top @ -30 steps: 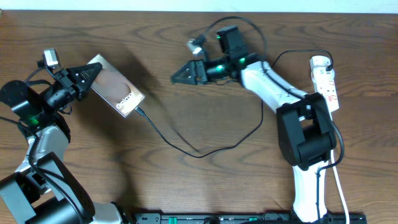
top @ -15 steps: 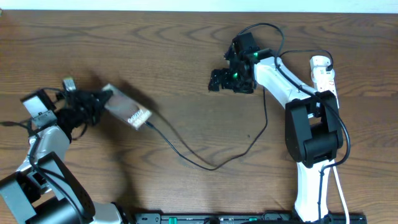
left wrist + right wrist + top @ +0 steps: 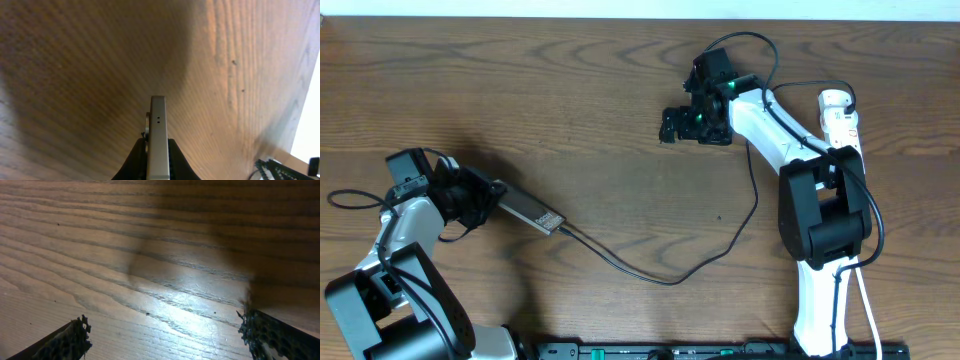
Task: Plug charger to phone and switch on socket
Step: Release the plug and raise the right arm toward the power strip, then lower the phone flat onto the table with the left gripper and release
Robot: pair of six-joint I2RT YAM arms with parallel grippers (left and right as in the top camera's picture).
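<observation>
My left gripper is above the bare wood, and the plug already sits at the phone's end. It will move down next and release the phone (image 3: 528, 211) onto the wood.
My left gripper (image 3: 485, 197) is shut on the phone (image 3: 528, 211), which it holds turned on edge at the left of the table. In the left wrist view the phone's thin grey edge (image 3: 158, 135) stands between the fingers (image 3: 156, 160). The charger's thin black cable (image 3: 650, 277) runs from the phone's right end, loops across the table and up toward the right. Its plug tip sits at the phone's end. My right gripper (image 3: 668, 125) is open and empty over bare wood at the upper middle; its fingertips (image 3: 162, 337) are wide apart. The white socket (image 3: 842, 125) lies at the far right.
The right arm's elbow hides the socket's lower part. A white cord (image 3: 868, 300) runs down beside the base. A black rail (image 3: 700, 350) lies along the table's front edge.
My left gripper has swung down and rolled the phone from flat onto its edge. The cable followed it. My right gripper pulled back to the right, away from the phone.
</observation>
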